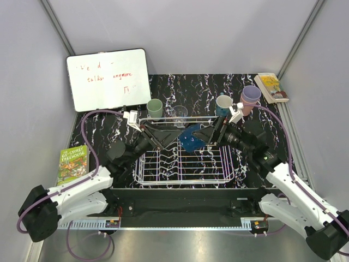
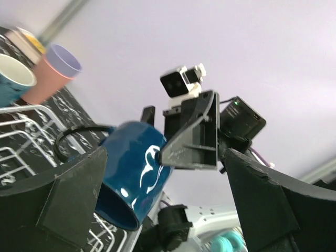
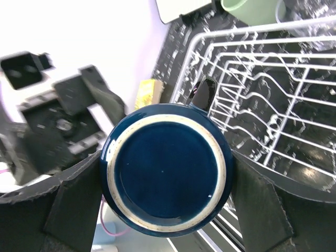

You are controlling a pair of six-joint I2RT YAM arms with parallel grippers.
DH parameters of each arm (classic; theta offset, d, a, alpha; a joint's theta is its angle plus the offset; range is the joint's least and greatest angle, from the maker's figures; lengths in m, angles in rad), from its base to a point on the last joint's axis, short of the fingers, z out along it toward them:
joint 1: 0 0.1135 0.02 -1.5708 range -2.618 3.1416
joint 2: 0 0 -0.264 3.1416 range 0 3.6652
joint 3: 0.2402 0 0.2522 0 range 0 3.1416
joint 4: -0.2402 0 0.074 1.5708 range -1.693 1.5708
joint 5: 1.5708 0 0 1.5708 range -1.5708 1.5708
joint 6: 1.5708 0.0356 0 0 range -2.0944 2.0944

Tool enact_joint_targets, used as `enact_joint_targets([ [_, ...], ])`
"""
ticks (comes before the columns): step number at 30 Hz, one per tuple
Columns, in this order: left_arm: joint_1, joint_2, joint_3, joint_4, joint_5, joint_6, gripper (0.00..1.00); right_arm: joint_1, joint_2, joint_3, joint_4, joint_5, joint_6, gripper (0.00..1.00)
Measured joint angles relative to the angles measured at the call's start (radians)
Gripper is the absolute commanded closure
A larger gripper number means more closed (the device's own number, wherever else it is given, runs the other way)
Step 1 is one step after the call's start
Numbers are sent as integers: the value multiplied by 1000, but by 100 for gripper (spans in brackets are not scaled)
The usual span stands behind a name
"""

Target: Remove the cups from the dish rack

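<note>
My left gripper moves across toward the dark blue cup next, onto the near edge of its rim [image 1: 184,144] [image 2: 127,206].
My right gripper [image 3: 167,202] is shut on the dark blue cup [image 3: 165,168], a finger on each side and the cup's base toward its camera. From above, this cup [image 1: 191,138] hangs tilted over the back of the white wire dish rack [image 1: 185,166], held by the right gripper [image 1: 203,135]. My left gripper [image 1: 162,140] is open just left of it, fingers aimed at the cup [image 2: 134,168], nothing between them. Standing on the table behind the rack are a pale green cup [image 1: 155,108], a clear glass [image 1: 180,114], a teal cup [image 1: 223,103] and a lavender cup nested in a pink one [image 1: 250,98].
A whiteboard [image 1: 108,79] leans at the back left. One book [image 1: 72,165] lies on the left of the table, another [image 1: 271,87] at the back right. The rack [image 3: 273,79] shows bare prongs under the held cup.
</note>
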Motion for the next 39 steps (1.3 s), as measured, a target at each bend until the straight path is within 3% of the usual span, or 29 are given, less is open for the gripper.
enact_joint_targets([
  [13,2,8,-66,56,34,-48,6,-12,-8,-8,113,1,39,100],
  [25,-21,197,-54,241,164,-117,44,-14,48,-12,240,-47,91,100],
  [35,-46,257,-10,304,204,-138,54,-14,49,-38,264,-66,104,100],
  [37,-46,263,2,307,207,-138,62,-14,47,-51,268,-72,106,100],
  [39,-46,272,13,302,208,-137,83,-15,42,-66,276,-77,117,100],
])
